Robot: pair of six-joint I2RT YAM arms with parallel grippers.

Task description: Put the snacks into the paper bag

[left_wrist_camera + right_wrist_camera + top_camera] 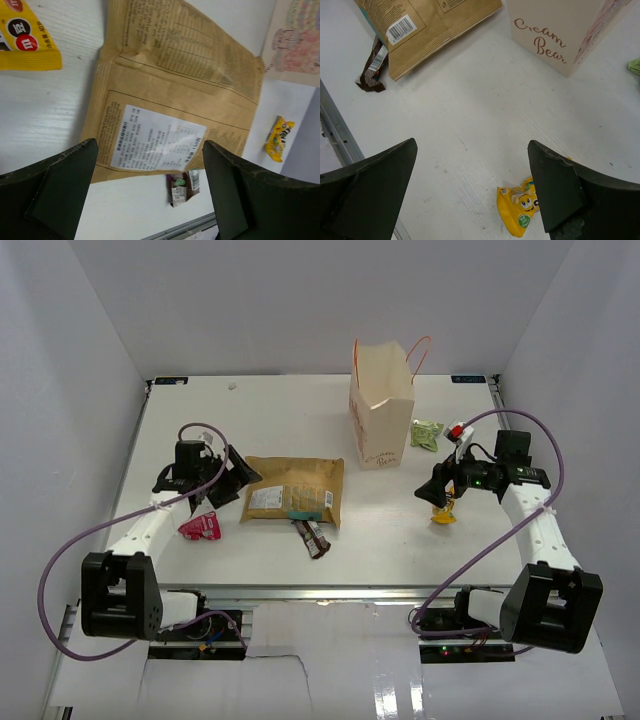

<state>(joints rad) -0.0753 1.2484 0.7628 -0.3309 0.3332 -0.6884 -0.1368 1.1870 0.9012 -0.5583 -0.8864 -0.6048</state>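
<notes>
The tan pouch's edge (105,142) beside the white label (157,145) lies below my left gripper's spread fingers, so the left gripper moves down onto it next.
The paper bag (382,405) stands upright at the back, with "Cream Bear" written on its side (555,30). A large tan pouch (295,490) lies flat mid-table, and a dark-brown packet (313,536) lies at its near edge. A pink packet (200,526) lies beside the left arm, and a light-green packet (426,433) lies right of the bag. My left gripper (150,150) hangs open above the pouch's white label (157,145). My right gripper (472,145) is open over bare table, with a yellow packet (517,207) by its right finger. Another yellow packet (25,35) shows near the left gripper.
White walls close in the table on the left, back and right. A metal rail (335,130) runs along the near edge. Purple cables (60,570) loop from both arms.
</notes>
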